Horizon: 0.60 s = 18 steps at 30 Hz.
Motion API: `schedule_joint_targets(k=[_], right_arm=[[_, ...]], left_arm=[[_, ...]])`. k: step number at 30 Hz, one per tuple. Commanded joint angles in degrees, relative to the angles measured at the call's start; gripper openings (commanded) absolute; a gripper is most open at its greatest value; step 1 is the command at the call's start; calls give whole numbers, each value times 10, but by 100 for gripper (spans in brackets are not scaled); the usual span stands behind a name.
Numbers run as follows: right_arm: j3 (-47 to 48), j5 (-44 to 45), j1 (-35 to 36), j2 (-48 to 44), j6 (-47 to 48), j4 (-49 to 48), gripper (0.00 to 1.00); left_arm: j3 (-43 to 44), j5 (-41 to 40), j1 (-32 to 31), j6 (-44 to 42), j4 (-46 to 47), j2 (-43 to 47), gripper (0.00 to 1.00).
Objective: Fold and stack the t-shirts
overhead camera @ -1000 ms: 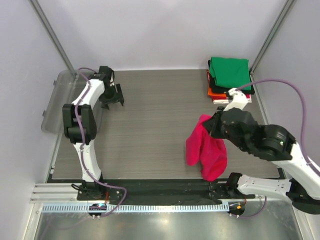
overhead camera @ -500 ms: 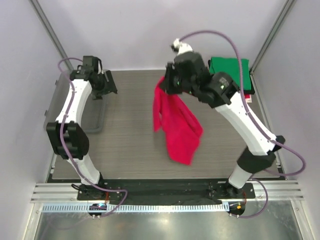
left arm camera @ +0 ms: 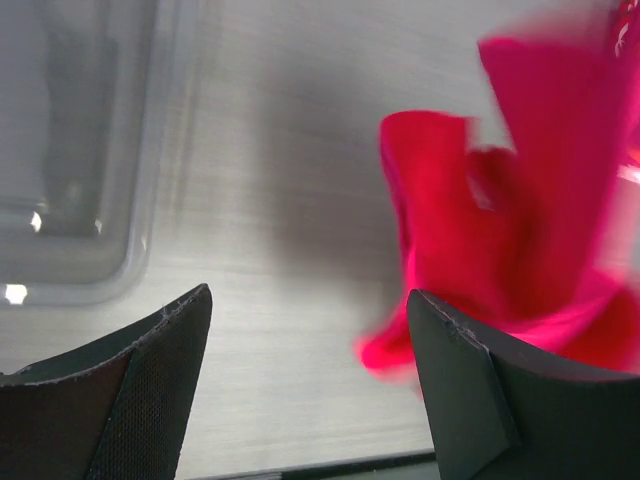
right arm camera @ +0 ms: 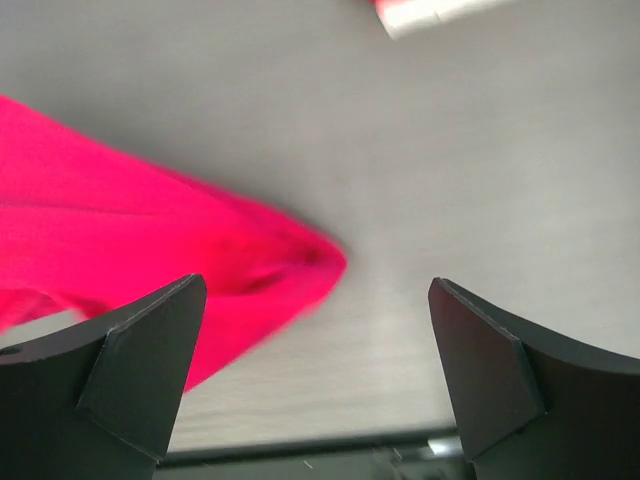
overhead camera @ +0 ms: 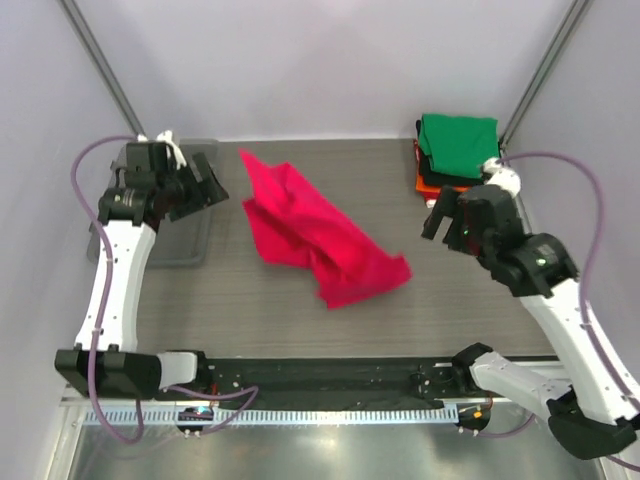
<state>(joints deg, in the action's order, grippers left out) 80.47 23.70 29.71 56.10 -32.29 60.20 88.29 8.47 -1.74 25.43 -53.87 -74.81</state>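
I will lower my right gripper back and left in the top view onto the bunched fold at the pink shirt's near edge, as the shirt is crumpled.
A crimson-pink t-shirt [overhead camera: 318, 238] is falling crumpled and loose through the air over the middle of the table; it also shows in the left wrist view [left arm camera: 520, 200] and the right wrist view [right arm camera: 130, 260]. At the back right is a stack of folded t-shirts [overhead camera: 458, 145], green on top, with black and orange layers under it. My left gripper [overhead camera: 203, 190] stands open left of the pink shirt, its jaws [left arm camera: 310, 390] wide apart and empty. On the shirt's right, my right gripper [overhead camera: 440, 222] is open too, with nothing between its fingers [right arm camera: 315, 370].
A clear plastic tub [overhead camera: 150, 205] sits at the table's left edge, under my left arm, and shows in the left wrist view [left arm camera: 70, 150]. Grey walls close in the table. A pale edge of the stack [right arm camera: 440, 12] shows at the top of the right wrist view.
My right gripper has opened and let go of the pink t-shirt, which is still dropping to the table. The right arm swung back to the right; the left arm rose a lot.
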Motion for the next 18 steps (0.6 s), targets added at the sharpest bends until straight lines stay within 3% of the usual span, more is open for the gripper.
schedule_joint_targets(k=[1,6,8,9,10,14,18], right_arm=[[-79,-14,-31,19,-47,-5,100],[-155,-198,-24,-19,-79,-74,100],[-198,-229,19,-27,-114,-133,93],[-229,-229,52,-15,-128,-147,90],[-239,-198,135,-6,-144,-164,87],[-255,-105,323,93,-239,-172,87],[-281,-86,395,185,-284,-202,87]], left_arm=[[-93,44,2,25,20,52,80],[-189,51,2,25,23,131,80],[-229,51,2,21,25,150,80],[-242,50,3,15,31,159,80],[-265,52,2,11,32,175,80],[-310,54,2,1,45,211,80],[-338,52,2,5,55,233,80]])
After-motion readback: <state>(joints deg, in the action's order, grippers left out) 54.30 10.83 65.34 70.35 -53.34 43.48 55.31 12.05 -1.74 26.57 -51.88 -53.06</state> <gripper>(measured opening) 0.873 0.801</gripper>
